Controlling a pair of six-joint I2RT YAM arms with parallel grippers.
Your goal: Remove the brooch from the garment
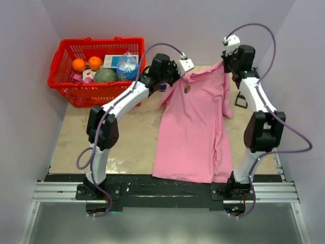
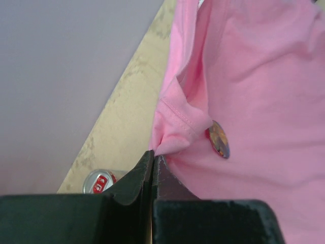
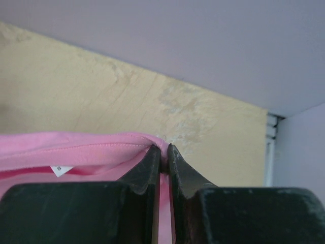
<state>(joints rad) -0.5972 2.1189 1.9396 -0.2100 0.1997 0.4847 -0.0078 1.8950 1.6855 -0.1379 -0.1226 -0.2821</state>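
I next lift my right gripper, swing it left in the top view, lower it partway and release the garment well above the tabletop, near the basket.
The pink garment [image 1: 195, 129] is held up off the table by its shoulders, collar end far. The brooch [image 1: 187, 89] is a small round disc pinned near its upper left; in the left wrist view the brooch [image 2: 219, 139] shows its face at a slant on the pink cloth [image 2: 264, 91]. My left gripper [image 1: 179, 72] is shut on a fold of the garment's left shoulder, its tips [image 2: 154, 155] just left of the brooch. My right gripper [image 1: 226, 63] is shut on the garment's right shoulder hem [image 3: 101, 147], tips [image 3: 163, 150] pinching the cloth.
A red basket [image 1: 66, 81] with oranges, a melon and packets stands at the far left. A drink can [image 2: 99, 180] stands on the table by the left gripper. A small black frame cube [image 1: 240, 99] sits right of the garment. Walls close in on both sides.
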